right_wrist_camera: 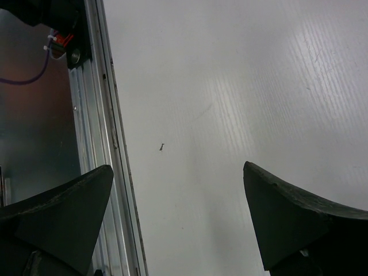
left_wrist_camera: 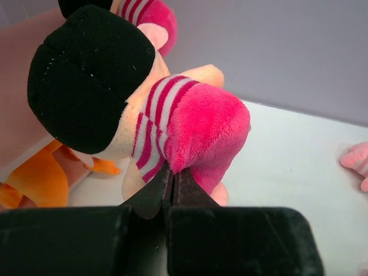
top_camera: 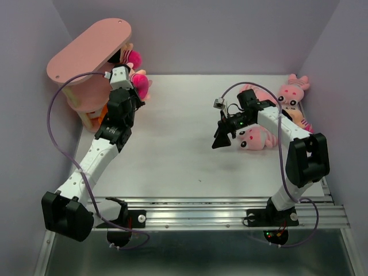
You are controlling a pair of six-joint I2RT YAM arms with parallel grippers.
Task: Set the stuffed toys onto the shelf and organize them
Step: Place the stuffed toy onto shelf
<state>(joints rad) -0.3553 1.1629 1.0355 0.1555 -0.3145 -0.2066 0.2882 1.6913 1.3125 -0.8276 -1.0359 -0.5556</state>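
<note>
I should next move my left gripper to the left in the top view, over the bare shelf board beside the second doll, and release.
The pink shelf (top_camera: 86, 52) stands at the far left. My left gripper (left_wrist_camera: 172, 175) is shut on the magenta edge of a black-haired doll (left_wrist_camera: 190, 123) in striped clothes, held beside the shelf (left_wrist_camera: 17, 86). From above, this doll (top_camera: 141, 84) shows just past the left wrist. A second doll (top_camera: 130, 57) sits on a shelf board, and an orange toy (left_wrist_camera: 40, 181) lies lower down. My right gripper (top_camera: 221, 140) hangs open over bare table, nothing between its fingers (right_wrist_camera: 287, 218). Light pink striped toys (top_camera: 256, 138) lie behind it.
More pink toys (top_camera: 293, 89) and a peach one (top_camera: 299, 118) lie along the right wall. The metal base rail (right_wrist_camera: 103, 144) runs along the near table edge, well in front of the right gripper. Purple cables loop off both arms.
</note>
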